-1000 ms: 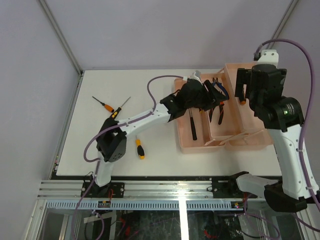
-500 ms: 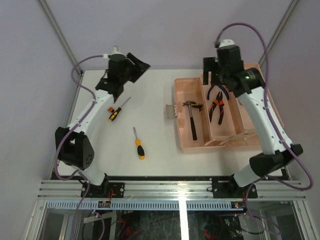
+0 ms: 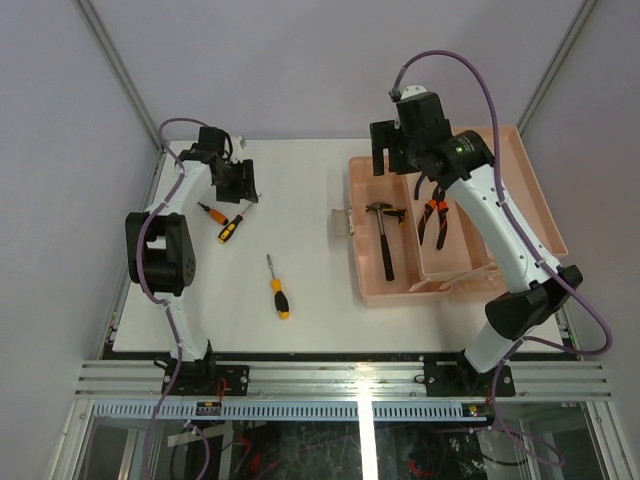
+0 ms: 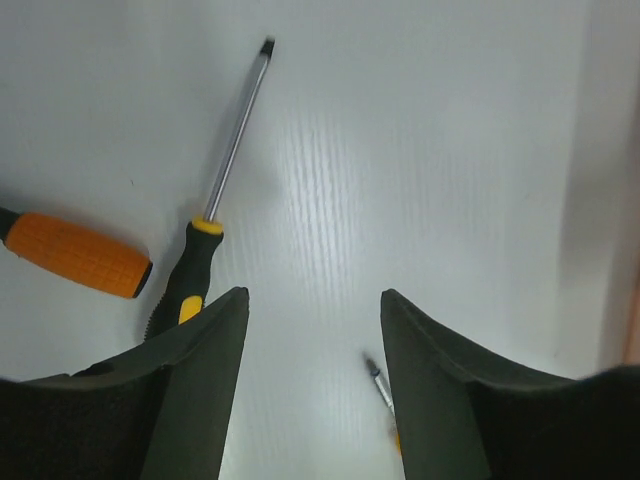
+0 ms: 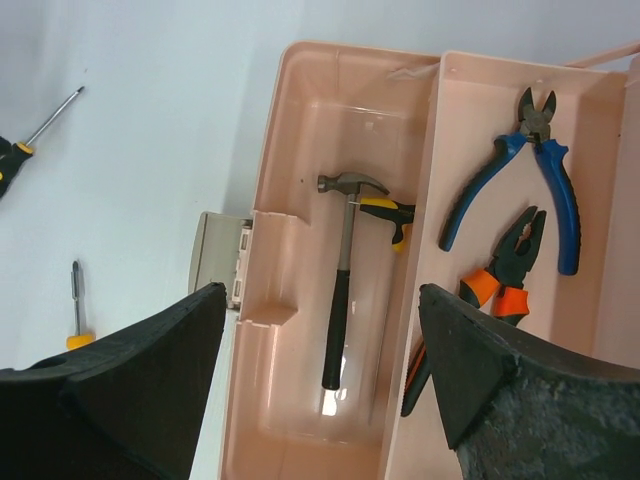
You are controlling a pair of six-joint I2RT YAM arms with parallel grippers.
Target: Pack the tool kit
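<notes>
The handle's collar end [image 3: 236, 221] [image 4: 200, 246] lies below on the left in the wrist view. My left gripper lowers that way onto it next, turning with the handle's slant.
The salmon-pink toolbox [image 3: 358, 262] stands open at the right, its lid [image 3: 535, 200] laid back. A small hammer [image 3: 384, 245] lies in the left compartment, and blue and orange pliers [image 3: 436, 212] lie in the inner tray. My right gripper [image 3: 392, 152] is open and empty above the box's far end. In the right wrist view I see the hammer [image 5: 343, 270], the blue pliers [image 5: 520, 180] and the grey latch [image 5: 222, 255]. My left gripper [image 3: 240, 182] is open and empty just above the orange screwdriver [image 4: 80, 255] and the yellow-black screwdriver [image 4: 190, 270].
A third screwdriver [image 3: 277, 290] with an orange-and-black handle lies on the white table [image 3: 300, 320] in front of the middle. A yellow-black handle [image 5: 390, 212] lies beside the hammer head. Walls stand close behind the table and at its left.
My left gripper has dropped from high over the toolbox to just above the two screwdrivers. My right gripper has shifted left over the box's far end.
</notes>
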